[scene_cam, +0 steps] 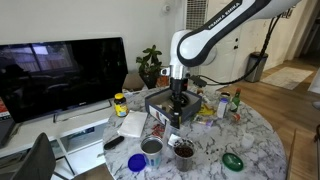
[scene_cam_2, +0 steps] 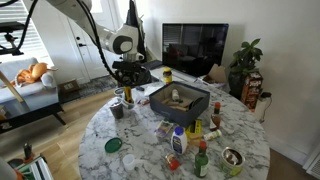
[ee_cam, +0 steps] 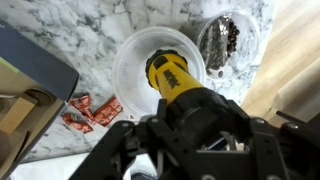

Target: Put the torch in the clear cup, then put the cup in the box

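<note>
The yellow end of the torch is already pointing down over the opening of the clear cup (ee_cam: 135, 60), so the gripper should next lower the torch (ee_cam: 170, 78) into the cup, but it's too early to open, as the torch and cup still need to move sideways together.
In the wrist view my gripper (ee_cam: 188, 118) is shut on the torch (ee_cam: 170, 78), a black body with a yellow end. The yellow end points down over the mouth of the clear cup (ee_cam: 135, 60), which stands upright on the marble table. I cannot tell whether the torch tip is inside the rim. The dark grey box (ee_cam: 30, 75) lies to the left of the cup. In both exterior views the gripper (scene_cam: 178, 112) (scene_cam_2: 125, 84) hangs just beside the box (scene_cam: 160, 100) (scene_cam_2: 180, 101), near the table's edge.
A see-through plastic cup with dark contents (ee_cam: 226, 40) (scene_cam: 184, 150) stands right next to the clear cup. Red wrappers (ee_cam: 88, 110) lie between the cup and the box. Bottles (scene_cam_2: 180, 140), a green lid (scene_cam: 233, 160) and a yellow-lidded jar (scene_cam: 120, 103) crowd the table.
</note>
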You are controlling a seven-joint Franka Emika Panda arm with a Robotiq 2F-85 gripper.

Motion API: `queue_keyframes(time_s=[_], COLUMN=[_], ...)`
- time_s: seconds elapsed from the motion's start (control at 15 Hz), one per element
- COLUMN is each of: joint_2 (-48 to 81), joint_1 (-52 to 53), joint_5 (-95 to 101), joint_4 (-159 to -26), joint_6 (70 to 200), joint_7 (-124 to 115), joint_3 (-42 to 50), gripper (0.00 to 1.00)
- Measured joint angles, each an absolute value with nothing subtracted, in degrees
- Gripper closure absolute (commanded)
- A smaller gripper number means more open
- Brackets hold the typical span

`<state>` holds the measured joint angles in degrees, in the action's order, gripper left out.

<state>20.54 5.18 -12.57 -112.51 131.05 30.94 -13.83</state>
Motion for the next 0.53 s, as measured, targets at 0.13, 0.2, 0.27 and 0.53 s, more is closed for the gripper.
queue_keyframes(time_s=[0.13, 0.2, 0.27, 0.53], joint_2=[20.80, 20.88, 20.96, 22.16], joint_1=[4.50, 4.15, 3.90, 3.83], joint_5=[-14.47, -15.56, -16.26, -15.79], joint_4=[-112.50, -112.50, -112.50, -112.51], joint_6=[131.26, 131.60, 132.02, 133.48], joint_7=[32.32, 33.27, 33.99, 34.19], joint_3=[-14.31, -14.53, -14.67, -14.63], gripper=[0.66, 0.66, 0.66, 0.66])
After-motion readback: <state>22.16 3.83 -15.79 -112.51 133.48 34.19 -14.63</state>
